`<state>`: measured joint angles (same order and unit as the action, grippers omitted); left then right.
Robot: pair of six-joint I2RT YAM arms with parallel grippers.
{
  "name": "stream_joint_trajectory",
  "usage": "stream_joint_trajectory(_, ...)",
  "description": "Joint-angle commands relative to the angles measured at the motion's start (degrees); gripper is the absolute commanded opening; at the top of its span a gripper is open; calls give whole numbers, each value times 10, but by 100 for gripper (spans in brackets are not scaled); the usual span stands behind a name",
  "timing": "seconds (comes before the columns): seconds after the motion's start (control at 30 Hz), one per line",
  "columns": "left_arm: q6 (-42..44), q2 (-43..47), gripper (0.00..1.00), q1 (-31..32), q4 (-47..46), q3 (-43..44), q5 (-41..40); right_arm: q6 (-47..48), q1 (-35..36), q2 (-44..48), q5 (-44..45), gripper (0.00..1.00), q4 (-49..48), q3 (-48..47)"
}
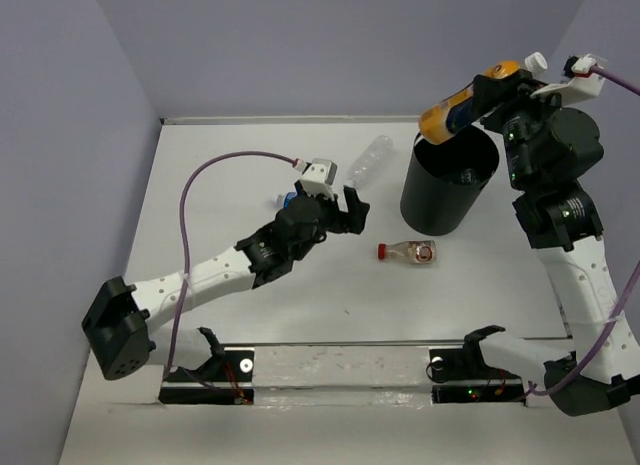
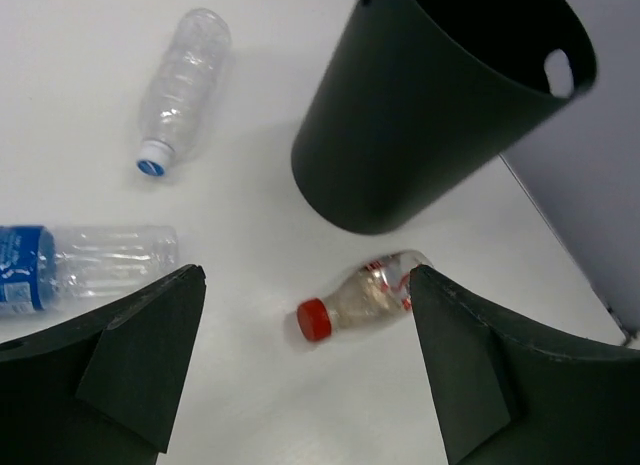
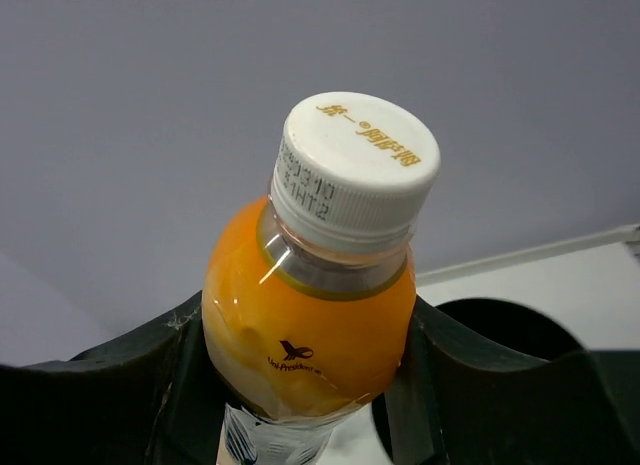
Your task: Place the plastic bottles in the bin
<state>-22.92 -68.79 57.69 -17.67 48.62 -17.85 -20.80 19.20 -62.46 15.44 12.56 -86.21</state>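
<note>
My left gripper should move outward and down next, onto the clear bottle's body near its blue cap [image 1: 364, 170] [image 2: 174, 117], because it is below and outward of the gripper's open fingers.
The black bin [image 1: 430, 207] stands at the right rear. My right gripper [image 1: 492, 89] is shut on the orange-juice bottle [image 1: 455, 110], held tilted above the bin's far rim; the right wrist view shows its white cap and yellow body [image 3: 310, 330] between the fingers [image 3: 150, 385]. My left gripper [image 1: 348, 211] is open and empty above the table. In its wrist view [image 2: 303, 277], a small red-capped bottle [image 2: 365, 297] lies between and beyond the fingertips, also visible from the top [image 1: 407, 251]. A clear blue-capped bottle [image 2: 185, 90] and a blue-labelled one [image 2: 80, 265] lie to the left.
The bin's wall [image 2: 420, 135] rises just behind the red-capped bottle, with a handle cutout [image 2: 560, 73] in its rim. The clear bottle [image 1: 370, 160] lies left of the bin near the back wall. Grey walls enclose the table on three sides.
</note>
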Motion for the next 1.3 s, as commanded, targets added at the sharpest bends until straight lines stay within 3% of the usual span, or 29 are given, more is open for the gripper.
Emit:
stream_joint_trajectory(0.0, 18, -97, 92, -59, -3, 96, 14, 138, -25, -47, 160, 23, 32, -39)
stream_joint_trajectory(0.13, 51, -164, 93, -95, -4, 154, 4, 138, -85, -61, 128, 23, 34, -17)
stream_joint_trajectory(0.4, 126, -329, 99, -131, 45, 313, 47, 92, -104, -114, 51, 25, 34, 42)
stream_joint_trajectory(0.5, 160, -388, 99, -139, 86, 381, 56, 75, -104, -117, 19, 56, 38, 47)
stream_joint_trajectory(0.57, 171, -434, 99, -146, 119, 433, 71, 63, -104, -117, 7, 85, 61, 39)
stream_joint_trajectory(0.63, 180, -462, 99, -155, 132, 459, 92, 56, -104, -108, -6, 95, 77, 37)
stream_joint_trajectory(0.83, 209, -580, 99, -159, 207, 584, 94, 48, -104, -45, -28, 96, 83, 62)
stream_joint_trajectory(1.0, 196, -651, 99, -172, 232, 669, 47, 40, -104, 10, -112, 96, 84, 100)
stream_joint_trajectory(1.27, 202, -743, 99, -180, 257, 785, 54, 14, -104, 55, -228, 95, 62, 158)
